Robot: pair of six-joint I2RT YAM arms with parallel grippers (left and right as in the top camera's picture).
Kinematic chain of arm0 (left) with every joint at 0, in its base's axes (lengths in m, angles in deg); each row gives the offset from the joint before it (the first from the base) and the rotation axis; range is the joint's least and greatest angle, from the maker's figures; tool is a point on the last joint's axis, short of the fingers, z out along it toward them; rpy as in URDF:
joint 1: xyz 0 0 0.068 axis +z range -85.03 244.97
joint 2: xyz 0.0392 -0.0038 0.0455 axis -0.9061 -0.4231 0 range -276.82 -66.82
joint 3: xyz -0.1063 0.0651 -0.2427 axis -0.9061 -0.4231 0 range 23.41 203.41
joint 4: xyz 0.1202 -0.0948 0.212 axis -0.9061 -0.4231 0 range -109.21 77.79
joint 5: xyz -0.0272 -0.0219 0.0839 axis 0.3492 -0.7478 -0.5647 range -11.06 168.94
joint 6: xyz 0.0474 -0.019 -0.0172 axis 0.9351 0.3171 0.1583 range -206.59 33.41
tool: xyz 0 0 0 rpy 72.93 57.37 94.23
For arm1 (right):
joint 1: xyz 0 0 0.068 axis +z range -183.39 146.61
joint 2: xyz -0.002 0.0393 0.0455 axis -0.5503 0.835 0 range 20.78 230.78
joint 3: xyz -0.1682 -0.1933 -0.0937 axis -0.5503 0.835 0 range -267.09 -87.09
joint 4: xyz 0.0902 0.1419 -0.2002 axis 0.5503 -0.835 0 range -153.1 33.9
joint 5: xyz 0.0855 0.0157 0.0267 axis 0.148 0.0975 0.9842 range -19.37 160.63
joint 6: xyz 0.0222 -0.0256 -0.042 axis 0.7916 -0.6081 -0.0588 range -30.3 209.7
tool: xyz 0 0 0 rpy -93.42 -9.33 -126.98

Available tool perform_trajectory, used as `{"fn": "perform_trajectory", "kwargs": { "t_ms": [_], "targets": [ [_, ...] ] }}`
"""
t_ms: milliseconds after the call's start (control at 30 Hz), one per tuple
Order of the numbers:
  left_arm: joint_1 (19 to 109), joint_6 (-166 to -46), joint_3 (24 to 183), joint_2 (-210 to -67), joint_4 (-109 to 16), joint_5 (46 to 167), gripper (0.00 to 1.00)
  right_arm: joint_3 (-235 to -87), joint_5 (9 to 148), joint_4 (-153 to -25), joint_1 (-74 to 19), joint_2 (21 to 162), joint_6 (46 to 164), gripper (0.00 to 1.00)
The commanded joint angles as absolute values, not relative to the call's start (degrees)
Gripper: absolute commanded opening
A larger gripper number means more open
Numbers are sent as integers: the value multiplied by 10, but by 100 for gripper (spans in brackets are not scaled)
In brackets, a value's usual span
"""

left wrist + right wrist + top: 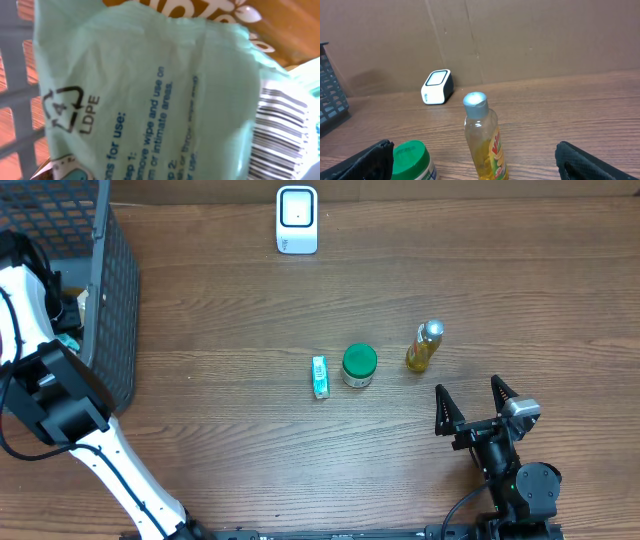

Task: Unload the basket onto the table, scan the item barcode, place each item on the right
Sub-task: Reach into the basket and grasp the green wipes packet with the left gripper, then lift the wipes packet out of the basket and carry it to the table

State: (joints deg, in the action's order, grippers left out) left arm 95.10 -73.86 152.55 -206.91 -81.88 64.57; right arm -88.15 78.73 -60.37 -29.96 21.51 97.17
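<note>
The side of the basket hems in the packet. I will next lift my left gripper over that side and lower it onto the bare table [247,392] next to the small green box to let go.
A pale green wipes packet [150,90] fills the left wrist view at very close range, with blue usage text, an LDPE mark and a barcode [280,135] on its right side. My left arm [45,380] reaches into the grey mesh basket [115,300] at the far left; its fingers show inside the basket in the overhead view. The white barcode scanner [297,220] stands at the table's back edge, also visible in the right wrist view as scanner [436,86]. My right gripper [478,402] rests open near the front right, with nothing between its fingers [372,160].
A yellow oil bottle [424,347] stands just ahead of the right gripper, seen close as bottle [482,140]. Left of it sit a green-lidded jar [359,365] and a small green box [320,377]. Basket grid [20,100] shows behind the packet.
</note>
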Motion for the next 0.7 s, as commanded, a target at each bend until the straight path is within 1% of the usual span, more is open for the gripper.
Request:
{"fn": "perform_trajectory", "kwargs": {
  "t_ms": [0, 133, 233, 433, 600, 667],
  "targets": [
    [934, -816, 1604, -2044, -836, 680, 19, -875, 782, -601, -297, 209, 972, 100],
    [925, -877, 1689, -1975, -862, 679, 18, -875, 782, -601, -297, 209, 972, 100],
    [922, -925, 1708, -1915, -874, 690, 17, -875, 782, -601, -297, 209, 972, 100],
    [918, -1001, 1708, -1801, -919, 810, 16, -875, 782, -601, -297, 209, 972, 100],
    [901, -1010, 1708, -1729, -938, 864, 16, -875, 782, -601, -297, 209, 972, 100],
    [883, -1009, 1708, -1712, -958, 865, 16, -875, 782, -601, -297, 209, 972, 100]
  ]
}}
